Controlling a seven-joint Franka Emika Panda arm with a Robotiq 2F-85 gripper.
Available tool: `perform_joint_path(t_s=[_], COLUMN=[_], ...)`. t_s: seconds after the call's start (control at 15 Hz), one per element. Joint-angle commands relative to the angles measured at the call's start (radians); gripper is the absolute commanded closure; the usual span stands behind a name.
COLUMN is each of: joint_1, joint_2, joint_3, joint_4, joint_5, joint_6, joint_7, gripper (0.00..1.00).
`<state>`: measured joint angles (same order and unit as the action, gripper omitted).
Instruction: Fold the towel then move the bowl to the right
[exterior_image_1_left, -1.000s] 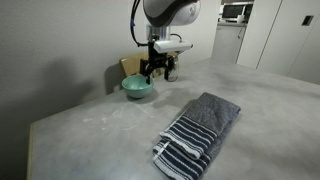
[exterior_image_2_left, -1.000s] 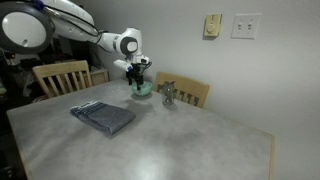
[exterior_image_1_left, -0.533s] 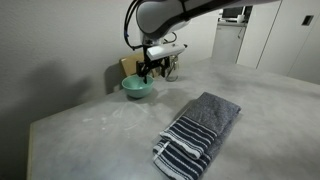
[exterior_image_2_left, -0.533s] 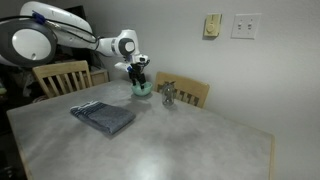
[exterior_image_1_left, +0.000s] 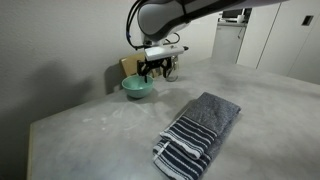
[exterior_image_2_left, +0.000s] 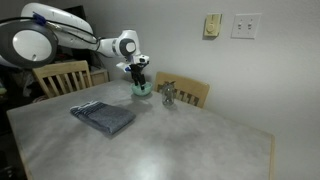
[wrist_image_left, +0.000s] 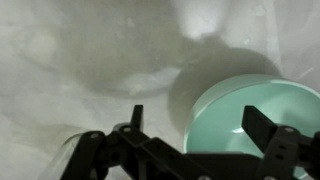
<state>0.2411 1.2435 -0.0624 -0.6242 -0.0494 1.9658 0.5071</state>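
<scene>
The bowl's rim already runs between my gripper's open fingers, so my gripper needs to go down next past the mint-green bowl's rim (exterior_image_1_left: 151, 80) (wrist_image_left: 192, 121), with one finger outside and one inside, and then close.
The grey towel (exterior_image_1_left: 198, 133) lies folded on the table, its navy and white striped end toward the front; it also shows in the other exterior view (exterior_image_2_left: 103, 117). The mint-green bowl (exterior_image_1_left: 137, 88) sits near the table's far edge and shows in an exterior view (exterior_image_2_left: 142, 89) and in the wrist view (wrist_image_left: 255, 115). My gripper (exterior_image_1_left: 153, 72) hangs just above the bowl's rim, open and empty. In the wrist view its fingers (wrist_image_left: 200, 125) straddle the bowl's near rim: one finger is outside the bowl, the other over its inside.
A tan wooden chair (exterior_image_1_left: 131, 66) stands behind the bowl against the wall. A small glass jar (exterior_image_2_left: 168, 95) stands to one side of the bowl. Wooden chairs (exterior_image_2_left: 62, 76) surround the grey table (exterior_image_2_left: 170, 140).
Since a second ago the arm has shifted slightly over the bowl; in the last half second nothing has visibly moved. Towel and bowl stay put.
</scene>
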Motion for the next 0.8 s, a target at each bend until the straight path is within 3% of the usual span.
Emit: perform_joint_path(t_s=[0.0,0.33,0.73], joint_1=[-0.011,-0.033,-0.095], joint_2=[-0.014,0.006,0.049], joint_3=[-0.005,0.005,0.089], joint_4=[-0.032,-0.027,-0.014], joint_5=[0.024,0.022,0.094], joint_6=[0.024,0.059,0.130], joint_7=[0.132,0.229,0.112], gripper=[0.00,0.00,0.00])
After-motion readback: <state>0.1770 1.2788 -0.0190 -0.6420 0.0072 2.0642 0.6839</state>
